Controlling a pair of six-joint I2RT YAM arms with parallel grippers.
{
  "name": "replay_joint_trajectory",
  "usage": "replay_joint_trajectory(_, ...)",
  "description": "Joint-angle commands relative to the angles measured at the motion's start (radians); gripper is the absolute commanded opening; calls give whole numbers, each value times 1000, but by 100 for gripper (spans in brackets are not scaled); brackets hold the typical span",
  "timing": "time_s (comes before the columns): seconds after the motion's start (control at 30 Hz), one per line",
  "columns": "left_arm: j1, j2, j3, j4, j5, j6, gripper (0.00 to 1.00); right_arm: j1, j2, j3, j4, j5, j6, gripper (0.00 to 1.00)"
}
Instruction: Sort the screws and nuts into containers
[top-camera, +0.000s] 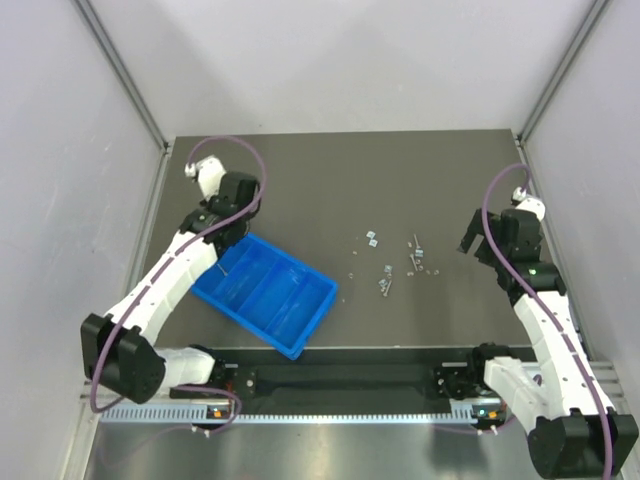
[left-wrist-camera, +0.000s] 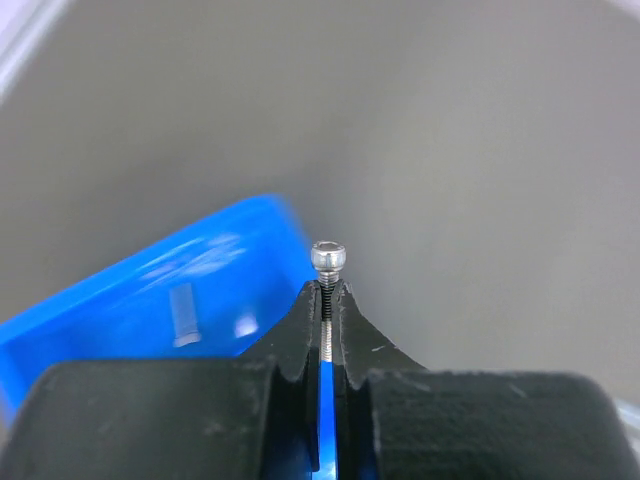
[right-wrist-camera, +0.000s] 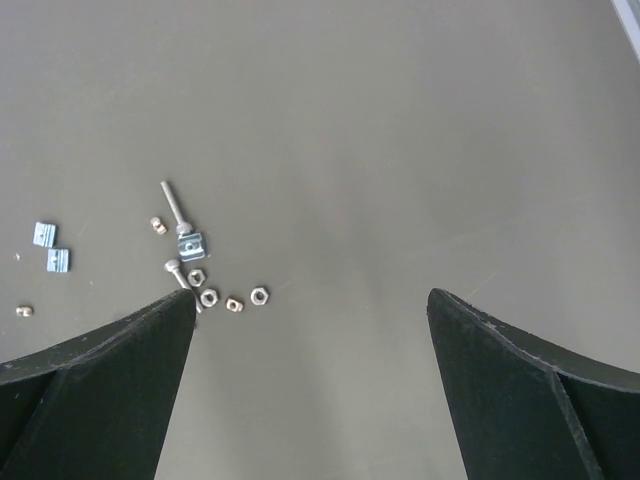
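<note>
My left gripper moves back and down over the blue tray's end section (top-camera: 229, 267) next and releases the small silver screw, since another screw already lies in there.
My left gripper (left-wrist-camera: 328, 288) is shut on a small silver screw (left-wrist-camera: 328, 257), whose head sticks out past the fingertips. It hangs over the far corner of the blue tray (left-wrist-camera: 150, 290); from above, the left gripper (top-camera: 228, 232) is at the tray's (top-camera: 300, 310) back left end. Loose screws (top-camera: 385, 285) and nuts (top-camera: 372, 237) lie scattered mid-table. My right gripper (top-camera: 480, 243) stands open to their right with nothing between its fingers. In the right wrist view the right gripper (right-wrist-camera: 310, 300) is above bare table, with a screw (right-wrist-camera: 174, 208) and hex nuts (right-wrist-camera: 259, 295) off its left finger.
Square nuts (right-wrist-camera: 44, 233) lie further left of the pile. White walls and metal posts close in the dark table (top-camera: 330, 180) on three sides. The arms' base rail (top-camera: 340, 385) runs along the near edge.
</note>
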Motion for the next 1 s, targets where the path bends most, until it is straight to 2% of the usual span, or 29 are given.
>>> replay_joint_trajectory(0.0,113,-40,-123,-31,-39,-56,0,-15,12,9,48,-5,14,100)
replay_joint_trajectory(0.07,156,-42,-179,-11,-22,-44,0,-15,14,11,48,-7,14,100)
replay_joint_trajectory(0.23,177,-8,-260,48,-11,-46,0,-15,11,9,47,2,17,100)
replay_joint_trajectory(0.6,183,-2,-321,74,24,-75,0,-17,5,8,39,16,26,100)
replay_joint_trajectory(0.7,183,-19,-329,78,31,-63,3,-15,11,9,42,15,27,100)
replay_joint_trajectory(0.83,183,-28,-305,60,17,-49,18,-15,21,18,41,10,24,100)
replay_joint_trajectory(0.87,183,-28,-294,51,20,-43,33,-15,21,20,39,12,24,100)
replay_joint_trajectory(0.93,183,-26,-235,2,61,-32,44,-15,21,29,35,16,24,100)
replay_joint_trajectory(0.97,181,-25,-208,-21,75,-24,61,-17,20,32,29,19,27,99)
